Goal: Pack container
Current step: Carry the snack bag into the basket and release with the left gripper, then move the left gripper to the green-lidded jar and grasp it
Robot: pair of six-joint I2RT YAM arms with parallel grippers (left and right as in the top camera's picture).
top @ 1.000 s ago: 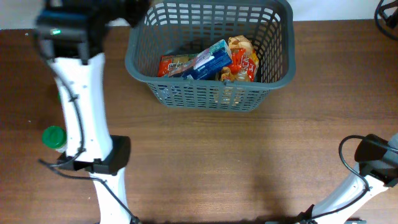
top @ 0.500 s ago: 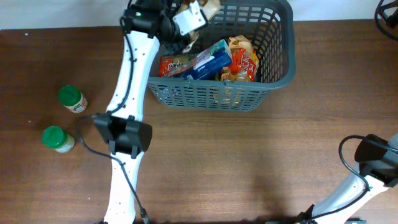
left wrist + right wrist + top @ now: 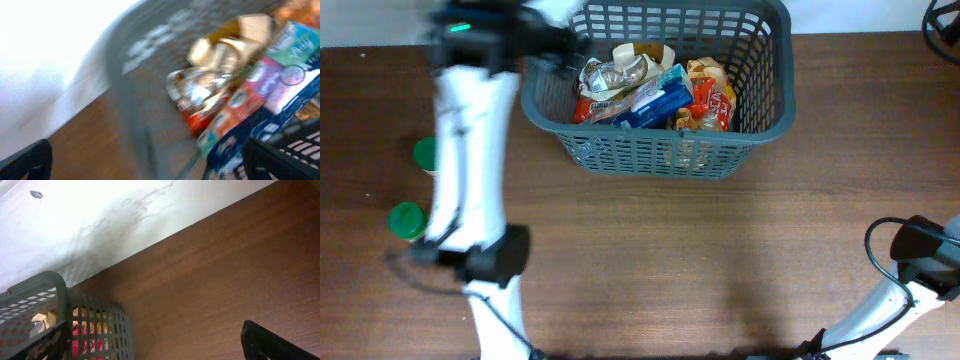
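Observation:
Next, my left gripper swings to the left in the overhead view, then down onto the farther green-lidded jar, which stands unpacked below it on that side.
The container (image 3: 760, 125), a dark grey slotted basket, stands at the back of the table. Inside lie a crinkled silver and brown packet (image 3: 618, 70), a blue pack (image 3: 660, 100) and orange packets (image 3: 712, 100). My left gripper (image 3: 558, 42) is blurred at the basket's left rim, open and empty. In the left wrist view the basket's rim (image 3: 125, 75) runs between the wide-apart fingers (image 3: 25, 160), and the silver packet (image 3: 210, 85) lies free beyond it. My right gripper (image 3: 160, 352) is open over bare table, with the basket's corner (image 3: 95, 325) ahead on the left.
Two green-lidded jars (image 3: 405, 220) (image 3: 423, 152) stand on the table at the left, the farther one partly hidden by my left arm. My right arm's base (image 3: 920, 250) sits at the front right. A dark cable (image 3: 940, 20) lies at the back right corner.
My left gripper has opened and let the silver packet drop into the basket. The left arm has swung back left from over the basket. The right arm has not moved.

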